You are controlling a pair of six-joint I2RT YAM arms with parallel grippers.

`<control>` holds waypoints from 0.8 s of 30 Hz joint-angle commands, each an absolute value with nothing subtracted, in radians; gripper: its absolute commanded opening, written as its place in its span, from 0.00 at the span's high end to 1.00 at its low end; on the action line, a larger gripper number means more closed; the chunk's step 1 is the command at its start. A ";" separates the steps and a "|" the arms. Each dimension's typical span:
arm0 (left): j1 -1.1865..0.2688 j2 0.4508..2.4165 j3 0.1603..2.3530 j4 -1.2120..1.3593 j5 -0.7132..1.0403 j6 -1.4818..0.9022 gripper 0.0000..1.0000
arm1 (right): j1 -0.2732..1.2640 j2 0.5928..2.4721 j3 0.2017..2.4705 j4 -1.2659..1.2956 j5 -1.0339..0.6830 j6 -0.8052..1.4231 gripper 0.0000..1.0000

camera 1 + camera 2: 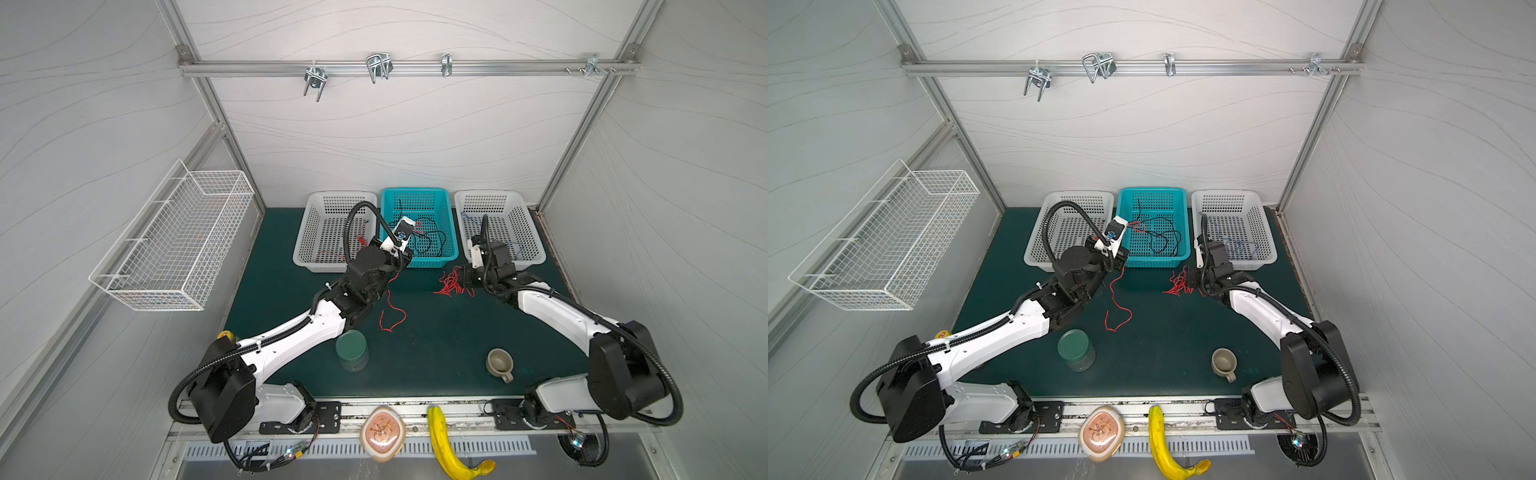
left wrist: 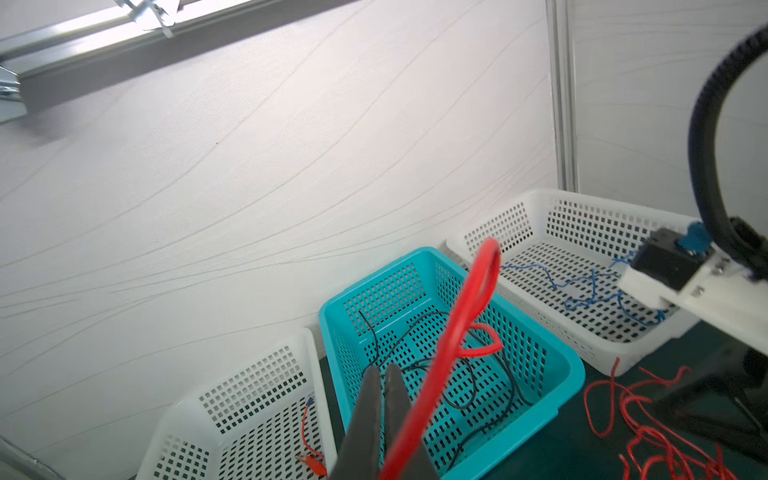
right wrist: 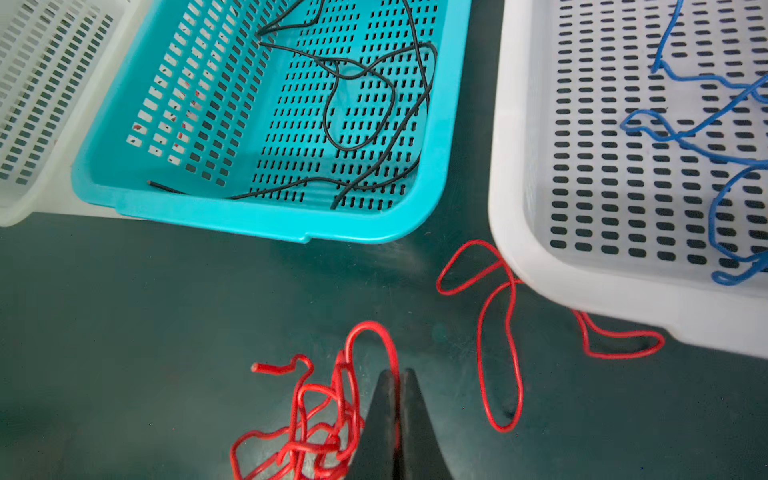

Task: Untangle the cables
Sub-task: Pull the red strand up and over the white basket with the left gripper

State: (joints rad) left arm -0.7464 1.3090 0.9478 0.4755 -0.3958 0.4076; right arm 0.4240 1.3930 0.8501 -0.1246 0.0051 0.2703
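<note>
The clip's white basket (image 1: 332, 228) (image 2: 268, 438) lies below and outward of my left gripper, so next my left gripper should swing outward and down over it to release the red cable.
My left gripper (image 1: 402, 264) (image 2: 382, 370) is raised at the teal basket's (image 1: 415, 190) front left corner, shut on a red cable (image 1: 392, 307) (image 2: 457, 324). That cable hangs down and curls on the green mat. My right gripper (image 1: 467, 277) (image 3: 397, 372) sits low on the mat in front of the right white basket (image 1: 536, 245). It is shut on a strand of the red cable tangle (image 1: 451, 284) (image 3: 316, 419). Black cables (image 3: 361, 104) lie in the teal basket and blue cables (image 3: 685, 133) in the right white basket. A red cable with a clip (image 2: 309, 436) lies in the left white basket (image 1: 303, 245).
A green jar (image 1: 352, 349) stands by the left forearm and a grey cup (image 1: 500, 363) at front right. A banana (image 1: 442, 440) and a peach-coloured dish (image 1: 382, 432) rest on the front rail. A white wire basket (image 1: 174, 241) hangs on the left wall.
</note>
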 commanded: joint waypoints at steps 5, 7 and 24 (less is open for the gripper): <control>-0.644 1.325 1.066 0.489 -0.511 0.427 1.00 | 0.422 1.385 0.829 -0.084 -0.045 0.281 1.00; -0.586 1.342 1.102 0.476 -0.510 0.405 1.00 | 0.423 1.385 0.824 -0.081 -0.055 0.285 1.00; -0.351 1.670 1.415 0.581 -0.732 0.413 1.00 | 0.459 1.447 0.827 -0.046 -0.109 0.316 1.00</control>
